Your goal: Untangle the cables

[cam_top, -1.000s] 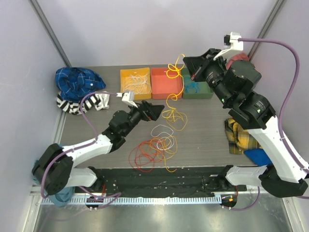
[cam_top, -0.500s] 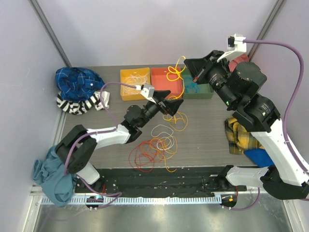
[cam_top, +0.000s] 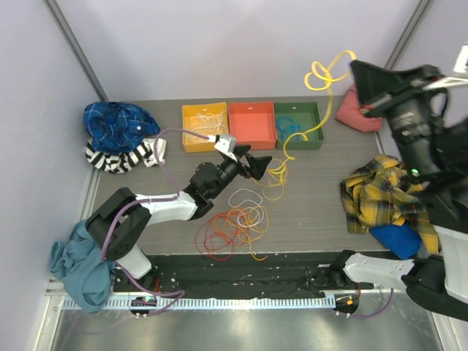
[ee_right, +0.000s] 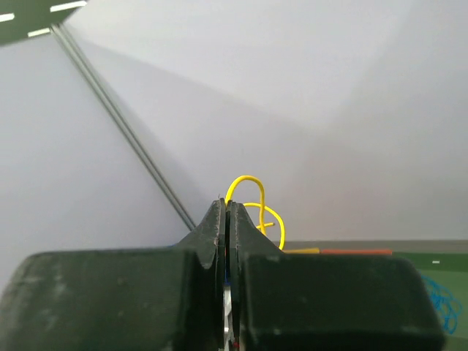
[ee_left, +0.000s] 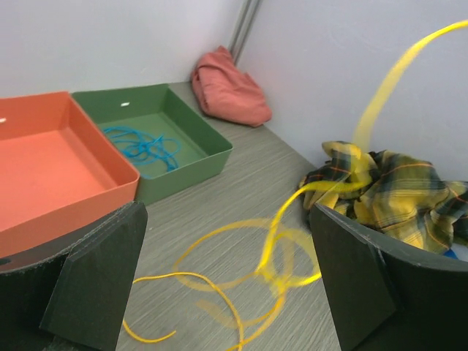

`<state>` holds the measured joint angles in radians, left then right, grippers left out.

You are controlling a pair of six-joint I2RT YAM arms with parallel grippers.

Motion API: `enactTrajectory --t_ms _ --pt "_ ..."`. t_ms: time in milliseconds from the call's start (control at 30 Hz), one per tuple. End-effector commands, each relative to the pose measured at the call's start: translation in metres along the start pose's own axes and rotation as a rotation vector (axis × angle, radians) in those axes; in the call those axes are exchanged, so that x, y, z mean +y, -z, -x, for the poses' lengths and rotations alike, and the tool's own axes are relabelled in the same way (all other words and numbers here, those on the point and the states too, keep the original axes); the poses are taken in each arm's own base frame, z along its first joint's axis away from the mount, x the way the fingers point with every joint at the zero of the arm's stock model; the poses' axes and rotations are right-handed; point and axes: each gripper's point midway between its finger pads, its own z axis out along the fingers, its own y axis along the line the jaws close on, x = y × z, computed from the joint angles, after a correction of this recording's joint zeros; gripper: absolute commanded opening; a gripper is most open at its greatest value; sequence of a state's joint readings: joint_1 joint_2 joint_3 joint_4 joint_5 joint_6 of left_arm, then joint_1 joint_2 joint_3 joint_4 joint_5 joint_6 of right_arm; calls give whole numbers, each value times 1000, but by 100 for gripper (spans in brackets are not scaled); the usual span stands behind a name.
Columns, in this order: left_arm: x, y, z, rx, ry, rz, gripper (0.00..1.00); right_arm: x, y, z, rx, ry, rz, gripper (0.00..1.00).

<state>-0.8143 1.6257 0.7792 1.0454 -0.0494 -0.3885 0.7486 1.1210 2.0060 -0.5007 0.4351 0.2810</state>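
Note:
The yellow cable hangs above the tabletop, to the right of my left gripper in the top view. Next, I will bring the open fingers around it and close them.
My right gripper (cam_top: 354,68) is raised high at the back right, shut on one end of a yellow cable (cam_top: 328,70). In the right wrist view its fingertips (ee_right: 226,208) are pressed together with the yellow loop (ee_right: 246,178) sticking out above them. The cable hangs down past the green bin to loose loops (cam_top: 276,178) on the table. My left gripper (cam_top: 260,159) hovers open beside those loops; in the left wrist view the blurred yellow cable (ee_left: 292,248) lies between its fingers (ee_left: 102,278) without touching them. White (cam_top: 247,199), orange and red cables (cam_top: 218,232) lie tangled nearer the front.
At the back stand a yellow bin (cam_top: 186,129) holding white cable, an orange bin (cam_top: 251,124) and a green bin (cam_top: 317,130) holding blue cable. Cloths lie around: blue plaid (cam_top: 115,121), striped (cam_top: 110,161), red (cam_top: 358,111), yellow plaid (cam_top: 380,197), teal (cam_top: 73,270).
My right arm swung up and to the right, pulling the yellow cable away from the orange bin and stretching it upward. My left gripper reached forward to the yellow loops, staying open.

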Motion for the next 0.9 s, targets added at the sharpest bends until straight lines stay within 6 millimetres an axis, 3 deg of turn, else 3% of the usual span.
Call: enactTrajectory --t_ms 0,133,400,500,667,867 --pt "13 15 8 -19 -10 75 100 -14 20 39 -110 -3 -49 1" --pt "19 22 -14 31 23 93 100 -15 25 44 -122 -10 -46 1" --pt "0 8 -43 105 156 20 100 -16 26 39 -106 -3 -48 1" --pt "-20 5 -45 126 197 -63 100 -20 25 28 -86 5 -59 1" --pt "-89 5 -47 123 107 -287 100 -15 17 14 -57 3 -41 1" --pt "-112 -1 -29 44 130 -360 100 -13 12 0 -26 -8 -33 1"
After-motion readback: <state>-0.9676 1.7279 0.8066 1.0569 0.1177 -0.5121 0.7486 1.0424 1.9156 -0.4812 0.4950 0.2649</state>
